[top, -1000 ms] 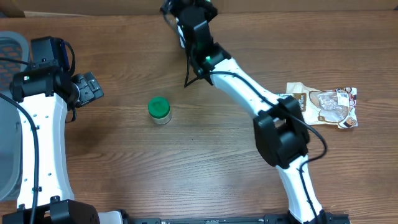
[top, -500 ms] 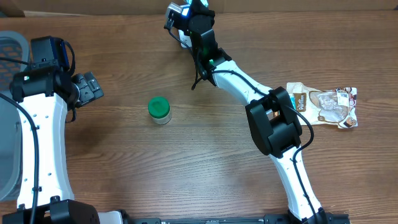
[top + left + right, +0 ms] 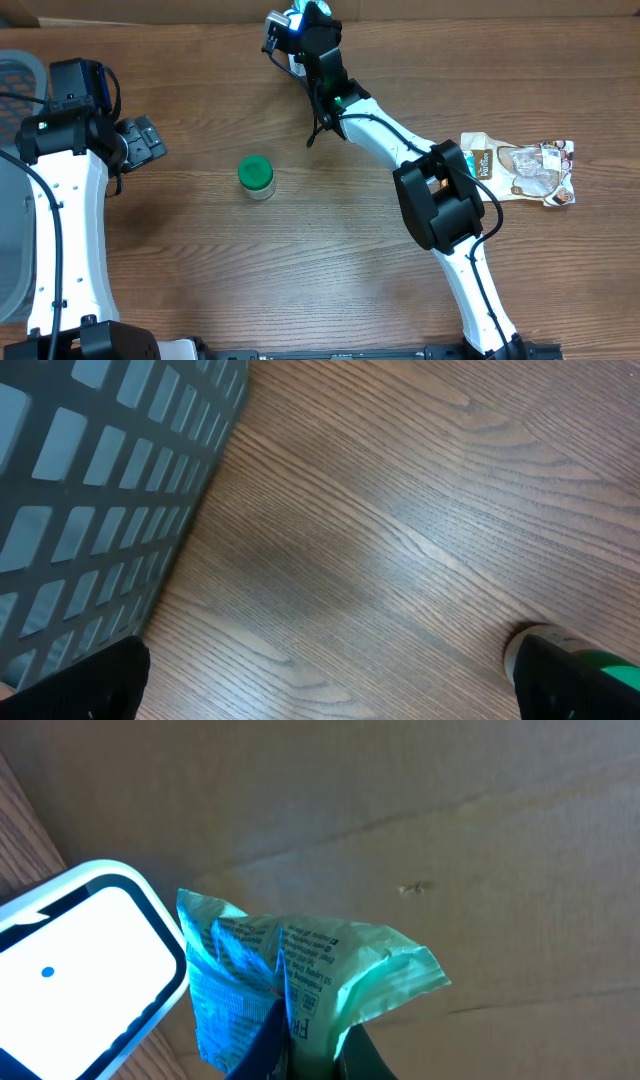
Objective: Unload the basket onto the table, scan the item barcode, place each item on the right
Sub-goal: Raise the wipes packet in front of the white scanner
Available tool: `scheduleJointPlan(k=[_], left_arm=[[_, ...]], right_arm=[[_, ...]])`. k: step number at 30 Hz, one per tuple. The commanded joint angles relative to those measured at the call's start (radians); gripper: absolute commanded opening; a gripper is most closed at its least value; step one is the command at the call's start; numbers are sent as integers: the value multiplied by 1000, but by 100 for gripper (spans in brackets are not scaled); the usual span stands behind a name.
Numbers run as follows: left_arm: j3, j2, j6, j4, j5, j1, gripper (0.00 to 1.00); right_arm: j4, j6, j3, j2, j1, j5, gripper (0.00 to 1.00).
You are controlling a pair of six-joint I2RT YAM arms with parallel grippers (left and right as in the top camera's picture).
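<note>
The packet (image 3: 279, 19) hangs just beside the scanner's white side. It turns there with my right gripper next, then goes back over the snack bag (image 3: 519, 170) for release.
My right gripper (image 3: 296, 30) reaches to the table's back edge and is shut on a crinkled green and blue printed packet (image 3: 300, 960). In the right wrist view the packet sticks up from between the dark fingers (image 3: 262, 1045). It hangs right beside a white-faced scanner (image 3: 80, 970) with a black rim and a blue dot. In the overhead view the packet (image 3: 279, 19) shows as a small bluish patch at the gripper's tip. No barcode is legible on it. My left gripper (image 3: 150, 140) stands open above bare wood at the left, and it (image 3: 330, 695) holds nothing.
A green-lidded jar (image 3: 256, 177) stands left of the table's centre, and the jar (image 3: 610, 670) shows behind my left gripper's right finger. A grey mesh basket (image 3: 90, 490) is at the far left. A snack bag (image 3: 520, 168) lies at the right. Cardboard (image 3: 450, 820) backs the table.
The right arm has come down at the back edge with the packet, then nearly stopped. The left arm and the jar have not moved.
</note>
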Motion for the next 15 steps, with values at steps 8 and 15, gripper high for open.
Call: scheduleJointPlan(k=[8, 15], left_arm=[[1, -2, 19, 3, 5, -3, 100], [1, -2, 19, 3, 5, -3, 99]], right_arm=[[-117, 302, 14, -181, 37, 50, 4], [-525, 847, 14, -436, 57, -19, 4]])
